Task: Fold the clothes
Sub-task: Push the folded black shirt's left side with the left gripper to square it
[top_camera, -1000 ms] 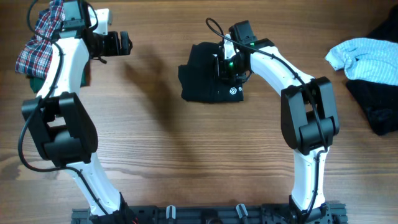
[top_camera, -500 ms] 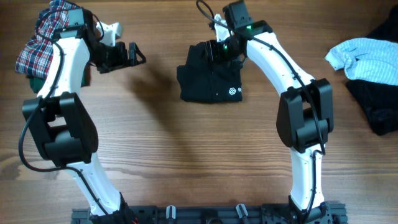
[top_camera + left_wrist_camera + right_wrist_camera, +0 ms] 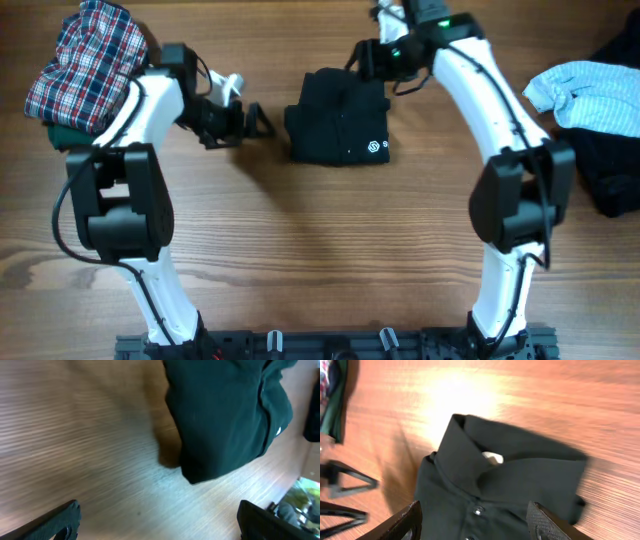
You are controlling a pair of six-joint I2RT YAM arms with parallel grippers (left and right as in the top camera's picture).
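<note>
My left gripper has the shirt's edge [image 3: 291,127] [image 3: 177,430] opposite the logo to its right in the overhead view, so next it will move low across the wood onto that edge.
The clothes piece at the centre is a folded black shirt [image 3: 338,130] with a small white logo, lying flat on the wooden table. My right gripper [image 3: 375,58] hovers over its far edge, open. In the right wrist view the shirt's collar and snaps [image 3: 510,485] show between the spread fingers [image 3: 547,522], and nothing is held. My left gripper [image 3: 250,122] stands open just left of the shirt, low over the wood. The left wrist view shows the shirt [image 3: 225,415] ahead of its wide-apart fingertips [image 3: 55,522], apart from them.
A plaid garment [image 3: 90,65] lies on a green one [image 3: 62,135] at the far left. A light blue garment [image 3: 585,90] and a dark one [image 3: 612,170] are heaped at the right edge. Bare wood stretches in front of the shirt.
My right gripper opened, let go of the black shirt and drew back toward the far side. My left gripper swung right, from near the plaid pile to the shirt's left edge.
</note>
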